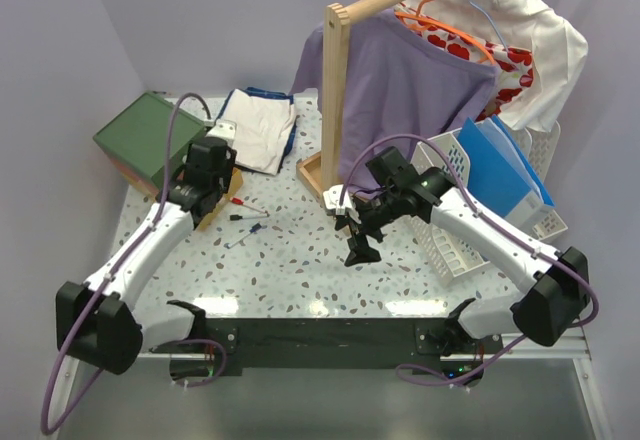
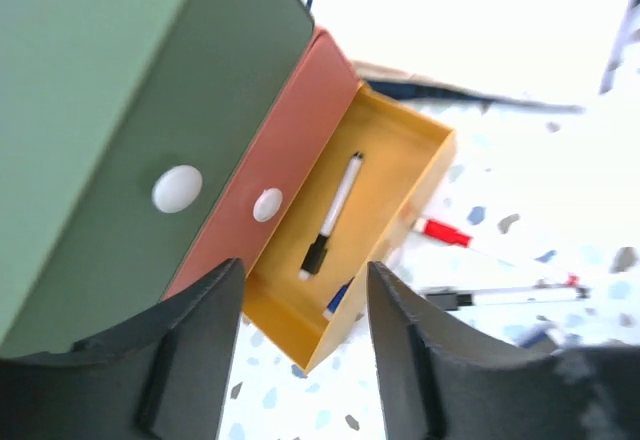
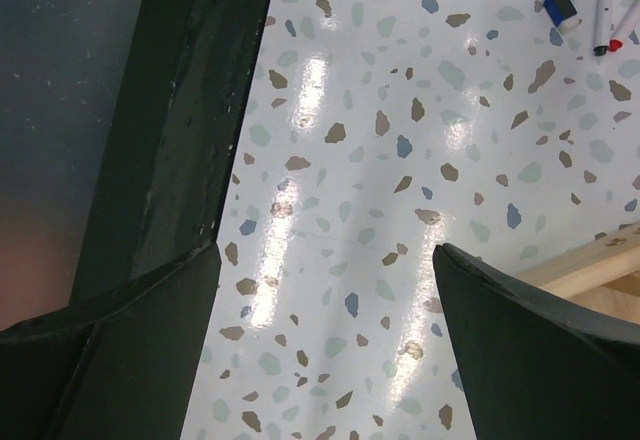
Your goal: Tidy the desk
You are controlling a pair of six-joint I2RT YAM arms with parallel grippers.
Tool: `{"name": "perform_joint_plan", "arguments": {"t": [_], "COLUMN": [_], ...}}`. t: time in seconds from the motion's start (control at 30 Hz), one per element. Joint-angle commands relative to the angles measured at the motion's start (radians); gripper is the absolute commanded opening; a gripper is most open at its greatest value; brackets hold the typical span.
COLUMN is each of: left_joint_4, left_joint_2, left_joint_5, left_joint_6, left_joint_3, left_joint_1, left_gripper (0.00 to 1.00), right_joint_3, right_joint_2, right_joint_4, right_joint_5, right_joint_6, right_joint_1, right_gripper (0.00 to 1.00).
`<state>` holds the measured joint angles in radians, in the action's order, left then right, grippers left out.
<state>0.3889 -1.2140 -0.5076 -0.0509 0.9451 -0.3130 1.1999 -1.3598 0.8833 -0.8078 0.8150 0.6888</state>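
Next, my right gripper moves across and down onto the blue-capped pen's body (image 1: 241,237), as the pen lies below it and to its left in the top view.
The desk (image 1: 300,260) is a white terrazzo top with a black front rail (image 1: 320,335). A green drawer box (image 1: 140,135) stands at its far left, with a yellow drawer (image 2: 390,175) pulled open. A black-capped marker (image 2: 330,220) lies in the drawer and a blue one (image 2: 338,298) lies at its near wall. My left gripper (image 1: 207,185) hangs over the drawer, open and empty (image 2: 305,360). A red-capped pen (image 2: 442,232) and a black-capped pen (image 2: 500,295) lie on the desk beside the drawer. My right gripper (image 1: 360,248) is open and empty above bare desk (image 3: 325,360).
A wooden clothes rack (image 1: 337,100) with a purple shirt (image 1: 410,80) stands at the back. A white basket (image 1: 500,215) with blue folders (image 1: 500,165) stands at the right. Folded white cloth (image 1: 255,130) lies at the back. Loose pens (image 1: 248,218) lie left of centre, and also show in the right wrist view (image 3: 555,0).
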Motion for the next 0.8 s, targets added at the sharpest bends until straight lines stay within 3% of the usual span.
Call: {"name": "perform_joint_plan", "arguments": {"t": [0.0, 0.17, 0.3, 0.4, 0.6, 0.77], "left_joint_4": [-0.001, -0.037, -0.067, -0.088, -0.107, -0.104], "left_joint_2": [0.151, 0.367, 0.526, 0.642, 0.774, 0.850], "left_joint_5": [0.158, 0.312, 0.351, 0.347, 0.294, 0.239], "left_joint_6": [0.074, 0.132, 0.195, 0.239, 0.258, 0.272], "left_joint_3": [-0.011, -0.156, -0.276, -0.350, -0.387, -0.394], "left_joint_1": [0.008, 0.008, 0.008, 0.009, 0.008, 0.009], "left_gripper": [0.62, 0.68, 0.75, 0.81, 0.82, 0.82], "right_joint_3": [-0.005, -0.010, 0.009, 0.044, 0.164, 0.324], "right_joint_2": [-0.010, -0.024, -0.058, -0.104, -0.254, -0.415], "right_joint_4": [0.005, -0.003, -0.004, -0.001, -0.041, -0.105], "right_joint_5": [-0.034, -0.036, -0.039, 0.002, 0.246, 0.282], "right_joint_6": [0.029, 0.032, 0.010, -0.008, -0.111, -0.224], "right_joint_1": [0.003, 0.002, 0.012, 0.061, 0.193, 0.216], "right_gripper": [0.92, 0.92, 0.95, 0.96, 0.99, 0.99]}}
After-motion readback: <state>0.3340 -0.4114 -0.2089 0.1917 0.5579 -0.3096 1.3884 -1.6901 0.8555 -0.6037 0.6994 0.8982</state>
